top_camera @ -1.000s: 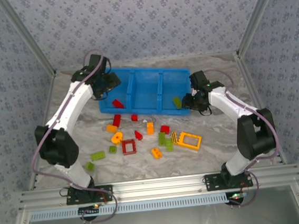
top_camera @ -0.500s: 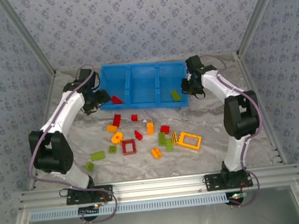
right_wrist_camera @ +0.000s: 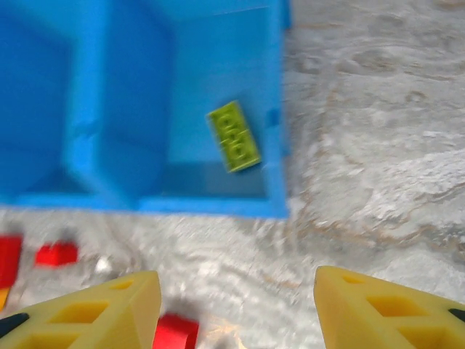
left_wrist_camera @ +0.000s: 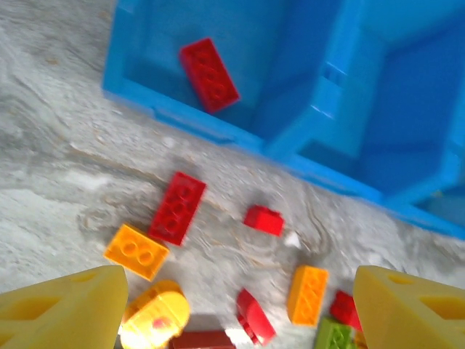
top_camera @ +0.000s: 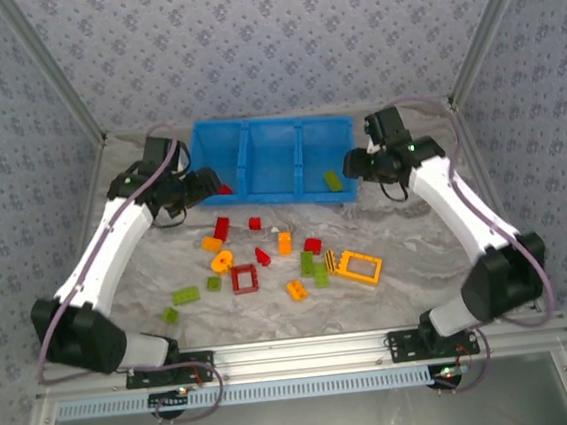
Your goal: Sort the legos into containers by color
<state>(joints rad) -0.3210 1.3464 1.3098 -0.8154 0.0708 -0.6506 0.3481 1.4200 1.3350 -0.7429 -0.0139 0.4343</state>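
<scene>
The yellow frame's open middle fits a finger, so my right gripper should next move back and down onto the frame's end by the green bricks.
The blue three-compartment container (top_camera: 274,163) stands at the back of the table. A red lego (top_camera: 223,189) (left_wrist_camera: 209,74) lies in its left compartment and a green lego (top_camera: 333,180) (right_wrist_camera: 234,135) in its right one. Loose legos lie in front: red bricks (left_wrist_camera: 177,207) (left_wrist_camera: 263,219), orange bricks (left_wrist_camera: 136,251) (left_wrist_camera: 307,294), a red frame (top_camera: 244,279) and a yellow frame (top_camera: 357,266). My left gripper (top_camera: 204,185) (left_wrist_camera: 236,313) hovers open by the bin's front left corner, holding nothing. My right gripper (top_camera: 354,163) (right_wrist_camera: 236,313) is open and holds nothing near the front right corner.
Green bricks (top_camera: 184,295) (top_camera: 169,314) lie toward the near left. A red brick (right_wrist_camera: 176,332) sits just below my right gripper's left finger. Bare marble table (top_camera: 417,240) stretches to the right of the pile. Patterned walls close in the back and sides.
The bin, skewed a second ago, now sits straight. My left gripper has drawn back from over the bin toward its front left corner, my right one has risen, and both arms have swung outward.
</scene>
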